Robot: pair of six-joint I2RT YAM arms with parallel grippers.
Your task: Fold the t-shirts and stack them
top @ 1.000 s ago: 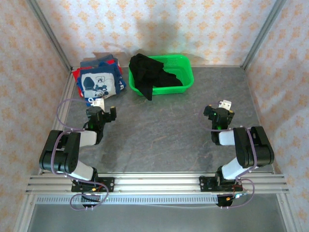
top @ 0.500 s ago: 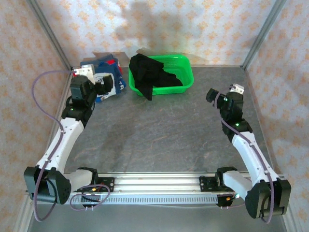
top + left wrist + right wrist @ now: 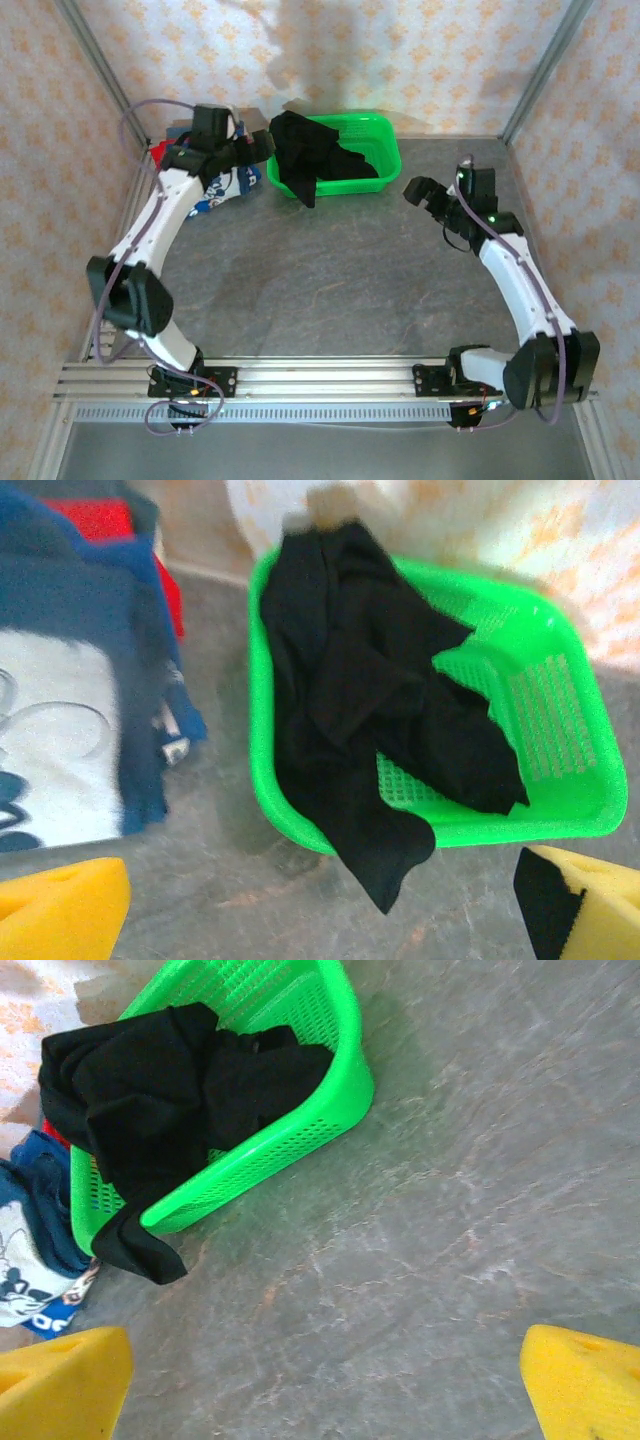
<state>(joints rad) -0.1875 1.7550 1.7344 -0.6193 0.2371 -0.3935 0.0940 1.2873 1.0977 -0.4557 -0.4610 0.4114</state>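
I need to lower my right gripper outward onto the near corner of the basket's rim next, away from the pile, because that corner is below and outward of its open fingers.
A black t-shirt [image 3: 310,155] lies crumpled in the green basket [image 3: 385,150], one end hanging over the near left rim onto the table. Left of the basket sits a pile of t-shirts: a navy one with a white cartoon print [image 3: 222,186] on top, a red one [image 3: 157,150] under it. My left gripper [image 3: 258,148] hovers open between pile and basket. In the left wrist view the black t-shirt [image 3: 360,700] sits ahead of the open left gripper [image 3: 320,910]. My right gripper [image 3: 425,195] is open over bare table, right of the basket, facing it [image 3: 300,1130].
The grey stone-pattern tabletop [image 3: 330,270] stretches in front of the basket. Patterned walls with metal corner posts [image 3: 110,90] close in the back and sides. An aluminium rail [image 3: 320,375] runs along the near edge by the arm bases.
Both arms have unfolded from near their bases and reached toward the back. The left gripper swung over the pile to the basket's left side; the right moved toward the basket's right.
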